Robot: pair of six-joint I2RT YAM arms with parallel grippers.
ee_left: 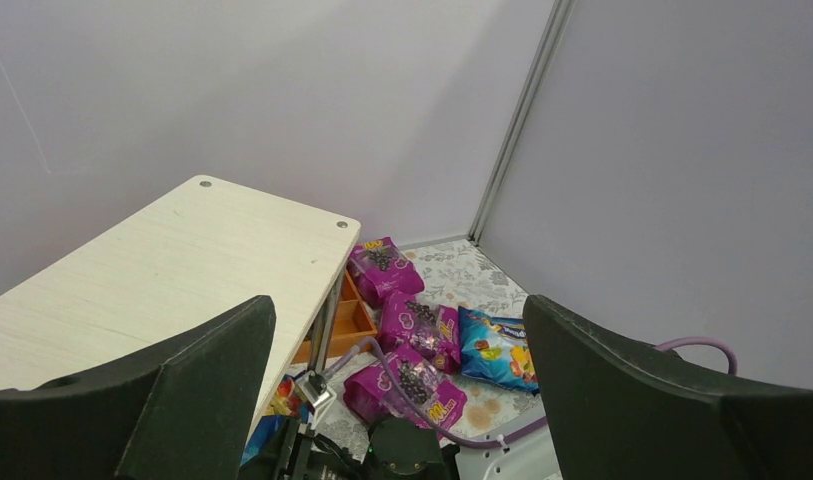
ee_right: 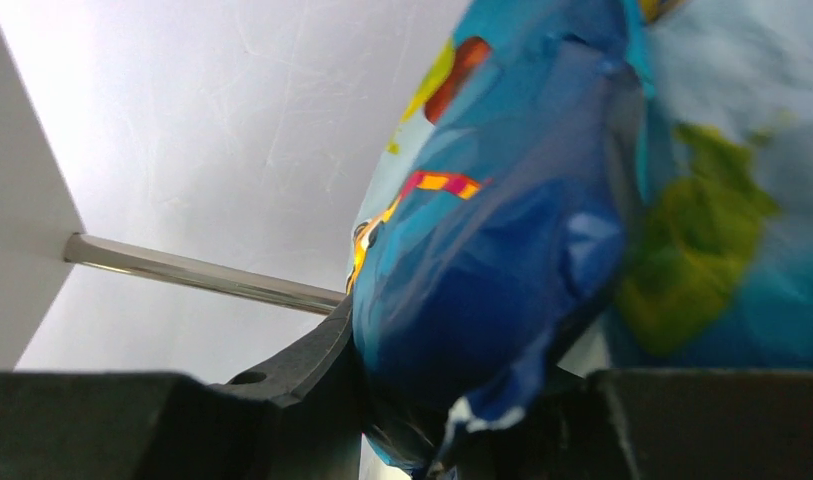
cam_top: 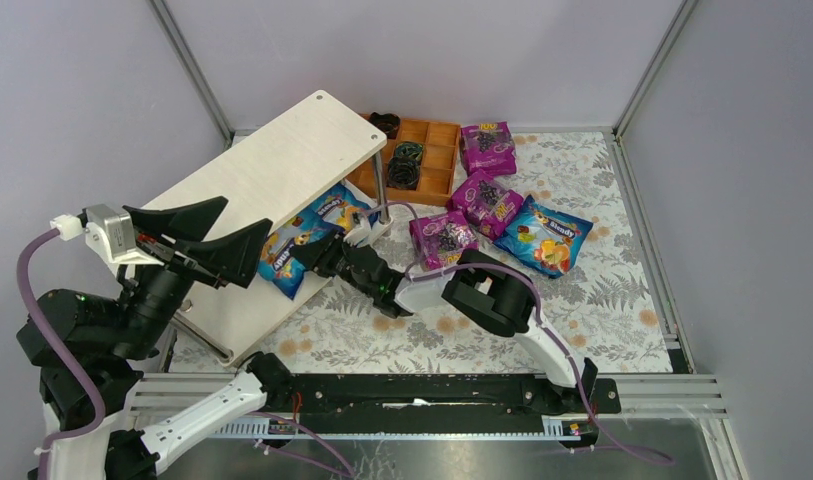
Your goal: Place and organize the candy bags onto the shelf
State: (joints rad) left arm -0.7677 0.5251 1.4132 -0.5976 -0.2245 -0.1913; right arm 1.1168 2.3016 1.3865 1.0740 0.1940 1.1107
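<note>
My right gripper lowers with a slight turn and opens next, since the blue bag is over the lower board (cam_top: 287,262) (ee_right: 474,325) beside the second blue bag.
The shelf (cam_top: 282,165) stands at the left, its top board bare. My right gripper (cam_top: 320,256) reaches under that board and is shut on a blue candy bag (cam_top: 285,255) over the lower board. In the right wrist view the gripper (ee_right: 472,405) pinches the blue bag (ee_right: 492,270), and a second blue bag (ee_right: 722,250) lies beside it (cam_top: 339,208). Three purple bags (cam_top: 487,148) (cam_top: 485,200) (cam_top: 442,238) and one blue bag (cam_top: 547,238) lie on the table. My left gripper (cam_top: 214,240) is open and empty, raised beside the shelf; it also shows in the left wrist view (ee_left: 397,320).
An orange-brown compartment tray (cam_top: 437,150) with black coiled rings (cam_top: 406,165) stands behind the shelf's right end. A thin metal shelf post (ee_right: 202,275) stands behind and to the right of my right fingers. Grey walls enclose the patterned table (cam_top: 582,310).
</note>
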